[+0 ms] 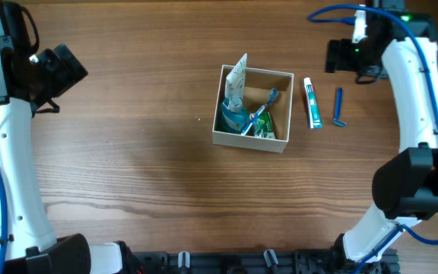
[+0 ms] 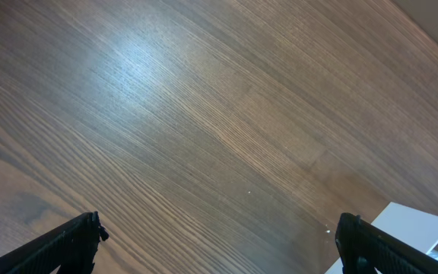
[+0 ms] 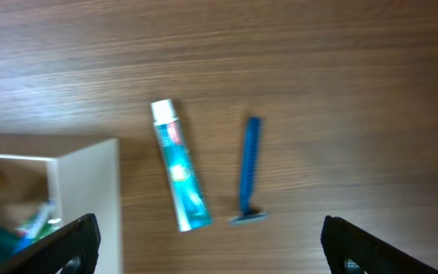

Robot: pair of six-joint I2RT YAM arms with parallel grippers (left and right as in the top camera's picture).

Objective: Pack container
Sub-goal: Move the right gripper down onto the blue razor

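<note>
The wood is bare on both sides of the blue razor's handle. I need to lower my open right gripper over it, with one finger on each side, and close.
The container, a square cardboard box with white walls and a brown inside, stands mid-table and holds several toiletries, one a pale packet sticking up at its left corner. A teal toothpaste tube and a blue razor lie on the wood just right of it. In the right wrist view the tube and razor lie side by side, with the box wall at left. My right gripper is open and empty, raised above them. My left gripper is open and empty over bare wood, far left of the box corner.
The wooden table stretches around the box. My left arm stands along the left edge and my right arm along the right edge. A dark rail runs along the front edge.
</note>
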